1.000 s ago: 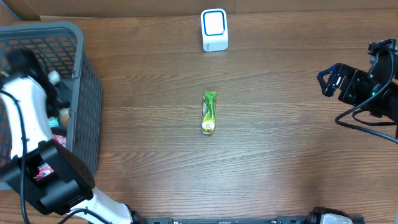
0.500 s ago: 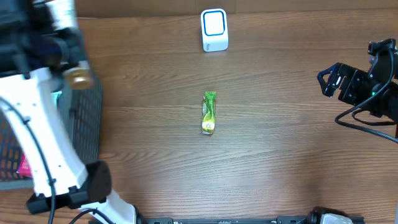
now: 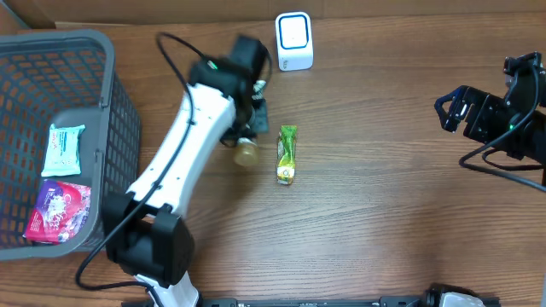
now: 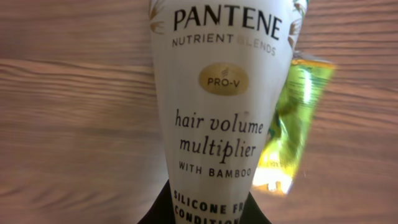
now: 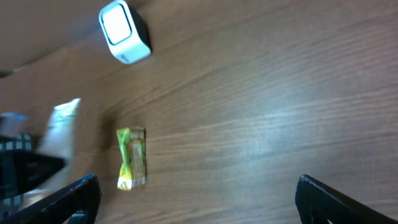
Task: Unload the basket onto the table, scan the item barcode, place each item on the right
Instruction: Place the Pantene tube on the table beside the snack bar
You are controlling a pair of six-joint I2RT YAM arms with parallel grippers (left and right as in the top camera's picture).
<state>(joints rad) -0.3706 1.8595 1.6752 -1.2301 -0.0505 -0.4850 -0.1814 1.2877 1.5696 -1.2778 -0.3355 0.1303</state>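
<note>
The bare wood of the table beside the green sachet (image 3: pixel 287 153) is clear, so my left gripper will lower and release the Pantene tube there.
A white Pantene tube (image 4: pixel 214 106) with a gold cap (image 3: pixel 246 153) hangs cap-down in my left gripper (image 3: pixel 249 126), which is shut on it. Its label faces the left wrist camera and no barcode shows. The tube is just above the table, left of a green sachet (image 3: pixel 287 153) that lies flat; the sachet (image 4: pixel 291 127) shows behind the tube's right side. The white scanner (image 3: pixel 294 40) stands at the back, beyond and right of the tube. My right gripper (image 3: pixel 450 111) hovers open at the far right with nothing between its fingers (image 5: pixel 74 198); its view shows the scanner (image 5: pixel 124 32) and sachet (image 5: pixel 131 158).
A grey mesh basket (image 3: pixel 109 60) sits at the left edge, holding a teal-and-white pack (image 3: pixel 64 139) and a pink pack (image 3: pixel 58 211). My left arm (image 3: pixel 183 162) stretches diagonally from the front left to the table's middle. Cables trail from the right arm.
My left arm has swung out of the basket and across to the middle of the table, carrying the tube to beside the green sachet. The right arm has stayed put.
</note>
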